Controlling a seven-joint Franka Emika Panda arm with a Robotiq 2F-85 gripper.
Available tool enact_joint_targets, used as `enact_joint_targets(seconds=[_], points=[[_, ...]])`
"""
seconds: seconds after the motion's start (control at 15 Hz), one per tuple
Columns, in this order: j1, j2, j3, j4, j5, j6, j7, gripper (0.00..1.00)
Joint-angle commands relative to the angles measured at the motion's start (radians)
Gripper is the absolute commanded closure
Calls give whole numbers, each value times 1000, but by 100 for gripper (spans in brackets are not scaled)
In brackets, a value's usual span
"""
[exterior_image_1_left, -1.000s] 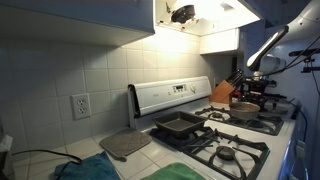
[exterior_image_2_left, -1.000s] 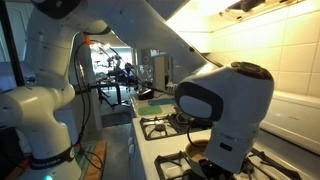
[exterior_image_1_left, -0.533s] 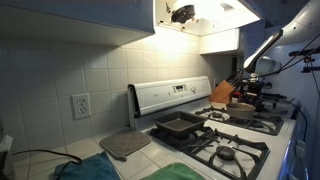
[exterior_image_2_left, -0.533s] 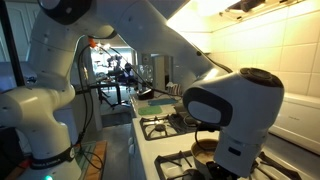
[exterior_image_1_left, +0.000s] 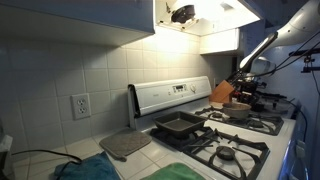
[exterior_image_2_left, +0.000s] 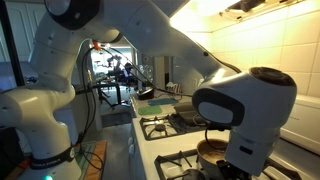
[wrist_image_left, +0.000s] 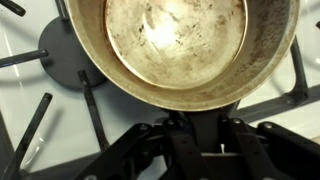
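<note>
The gripper brings the pan toward the stove's back panel, onto the empty bars of the rear grate, next and releases the dark handle.
A round brass-coloured pan sits on a black burner grate of a white gas stove. It fills the top of the wrist view and shows in both exterior views. My gripper is right at the pan's near rim, with its fingers closed around the pan's dark handle stub. In an exterior view the gripper hangs just above the pan at the far end of the stove. The big white wrist housing hides most of the pan.
A black baking tray lies on a rear burner. A wooden knife block stands by the stove's back panel. A grey pot holder and a green cloth lie on the tiled counter. A hood hangs overhead.
The wrist has shifted sideways and a little lower over the pan. The pan has shifted along the grate with the gripper.
</note>
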Motion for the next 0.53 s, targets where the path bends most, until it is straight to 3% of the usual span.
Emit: enact_joint_targets(seconds=[0.0, 0.47], points=[[-20, 39, 22, 69, 30, -13, 37, 89], [-23, 89, 37, 135, 26, -10, 95, 89]])
